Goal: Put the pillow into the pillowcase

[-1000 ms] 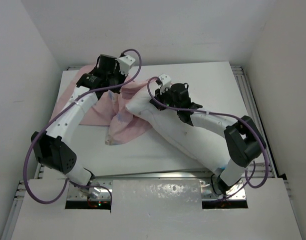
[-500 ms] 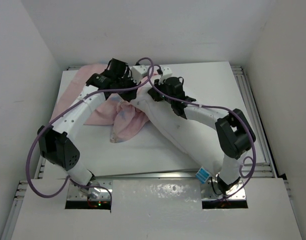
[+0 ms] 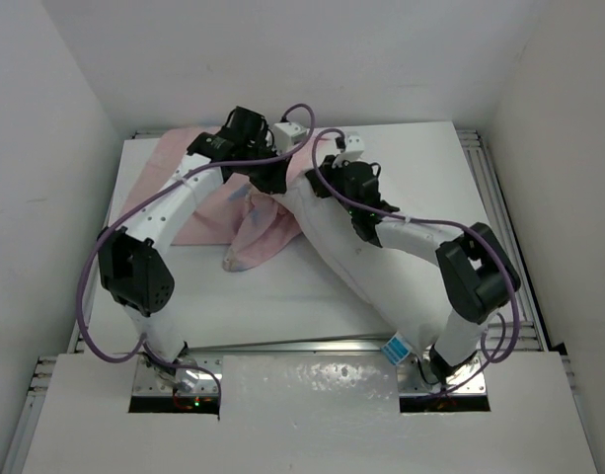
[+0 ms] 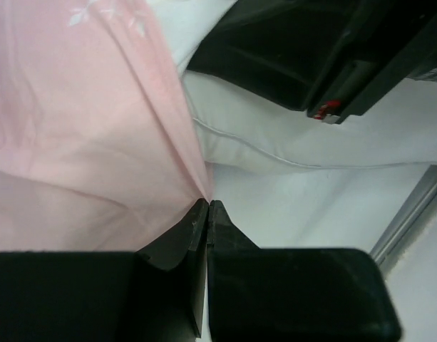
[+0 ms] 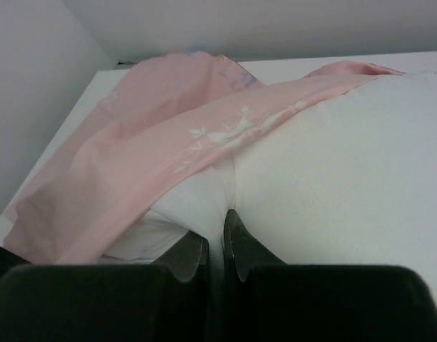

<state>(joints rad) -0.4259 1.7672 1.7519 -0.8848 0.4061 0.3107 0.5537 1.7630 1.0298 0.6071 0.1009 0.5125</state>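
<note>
The pink pillowcase (image 3: pixel 208 202) already drapes over the pillow's far end. My right gripper eases back a little over the pillow's top (image 3: pixel 324 213) next and releases the pillow's pinched white fabric.
The plump white pillow (image 3: pixel 366 272) lies slanted from the table's back middle toward the near right, its blue-and-white tag (image 3: pixel 396 349) at the near end. The pale pink pillowcase (image 3: pixel 208 202) spreads over the back left, one fold hanging toward the middle (image 3: pixel 261 237). My left gripper (image 3: pixel 267 176) is shut on the pillowcase's edge (image 4: pixel 97 142), right against the pillow's far end (image 4: pixel 275 142). My right gripper (image 3: pixel 332 183) is shut on a pinch of the pillow's fabric (image 5: pixel 332 164) near that same end, where the pink pillowcase (image 5: pixel 147 164) drapes over the pillow's top.
White walls enclose the table (image 3: pixel 401 158) on three sides. A metal rail (image 3: pixel 499 217) runs along the right edge, and another along the front edge, also seen in the left wrist view. Purple cables loop over both arms.
My left gripper has carried the pillowcase edge rightward to the pillow's far end. The right gripper has shifted the pillow's end slightly back and right, and the pink fabric has bunched between the arms.
</note>
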